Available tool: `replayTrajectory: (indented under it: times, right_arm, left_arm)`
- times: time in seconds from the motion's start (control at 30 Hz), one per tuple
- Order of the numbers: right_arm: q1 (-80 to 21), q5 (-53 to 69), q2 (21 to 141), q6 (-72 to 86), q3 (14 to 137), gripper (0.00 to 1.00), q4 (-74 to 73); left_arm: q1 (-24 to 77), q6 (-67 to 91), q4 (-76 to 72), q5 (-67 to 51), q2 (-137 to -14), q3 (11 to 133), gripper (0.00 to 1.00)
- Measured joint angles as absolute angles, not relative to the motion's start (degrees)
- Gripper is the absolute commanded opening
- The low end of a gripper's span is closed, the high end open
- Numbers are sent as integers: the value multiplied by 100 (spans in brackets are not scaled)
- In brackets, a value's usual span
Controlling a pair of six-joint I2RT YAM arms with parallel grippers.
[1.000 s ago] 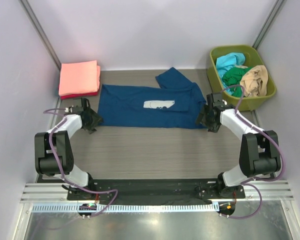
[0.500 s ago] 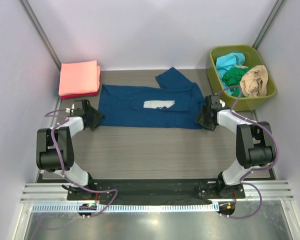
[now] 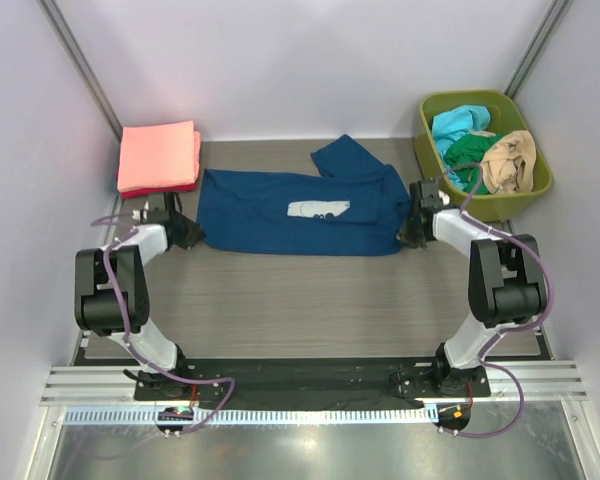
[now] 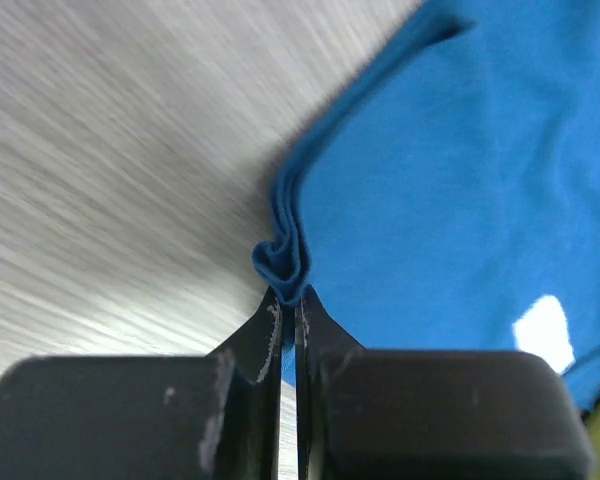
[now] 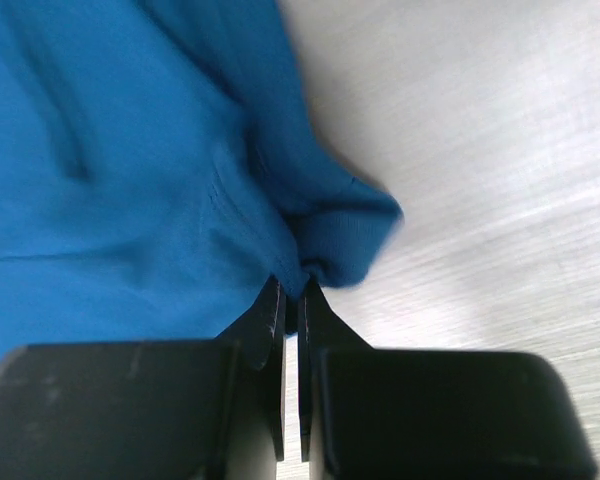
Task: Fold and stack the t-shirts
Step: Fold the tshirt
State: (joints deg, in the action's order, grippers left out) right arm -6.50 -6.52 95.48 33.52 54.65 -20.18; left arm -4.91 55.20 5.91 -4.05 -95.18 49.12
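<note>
Next, my right gripper raises the t-shirt's pinched edge, draws it back and brings it down to release, because folds hide part of the white print.
A navy blue t-shirt (image 3: 290, 212) with a white print lies flat across the table's middle, one sleeve folded up toward the back. My left gripper (image 3: 192, 236) is shut on its left edge, where the cloth (image 4: 285, 262) bunches between the fingertips. My right gripper (image 3: 408, 232) is shut on its right edge, pinching a fold of blue cloth (image 5: 330, 255). A folded salmon-pink t-shirt (image 3: 158, 155) rests on a red one (image 3: 185, 184) at the back left. Cyan (image 3: 458, 123), green (image 3: 470, 152) and tan (image 3: 508, 160) t-shirts lie crumpled in the bin.
An olive-green bin (image 3: 432, 148) stands at the back right, close behind my right arm. White walls close the table at the back and both sides. Bare wood-grain tabletop (image 3: 300, 300) stretches in front of the navy shirt.
Both grippers moved in onto the navy shirt's side edges and shut on the cloth. The shirt's edges are slightly bunched inward.
</note>
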Motion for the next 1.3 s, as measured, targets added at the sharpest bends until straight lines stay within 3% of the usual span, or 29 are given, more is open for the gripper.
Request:
replayTrajectory:
  times: [0.17,0.3,0.5,0.67,0.83,1.0,1.03,1.07,1.1,1.17,1.2,1.3]
  right_arm:
    - [-646,-528,9651,3282,7059,1,-2655]
    - [-659,-655,8820,3214,7459,1,-2676]
    - [-644,-753,7618,3413,5830,1,-2532]
    - [-635,-742,7743,3780,4230,1,-2836]
    - [-596,-742,7089,4204,3577,1,-3046]
    - [-587,-725,6281,4574,3291,21,-2991]
    - [-587,-711,6187,4622,3238,25,-2998]
    - [-587,-696,6104,4665,3181,40,-3009]
    - [-587,-670,6014,4727,3131,47,-3041]
    - [-587,-642,5830,4762,3105,65,-3179]
    - [-587,-631,5697,4783,3107,67,-3225]
    - [-585,-585,5349,4687,3306,70,-3433]
  left_arm:
    - [-489,5509,1452,-528,-9290,6213,0]
    - [-552,5463,1809,-499,-8289,6416,0]
    - [-757,5387,1914,-460,-6820,4987,0]
    - [-880,5408,2215,-537,-6626,3463,0]
    - [-1020,5557,2582,-578,-6119,2740,0]
    - [-1087,5723,2858,-565,-5199,2622,2]
    - [-1092,5771,2930,-561,-5004,2611,6]
    - [-1092,5804,3030,-545,-4801,2604,9]
    - [-1094,5830,3151,-521,-4600,2604,15]
    - [-1100,5867,3406,-473,-4189,2606,34]
    - [-1100,5905,3544,-445,-3988,2617,56]
    - [-1107,5935,3909,-414,-3614,2834,81]
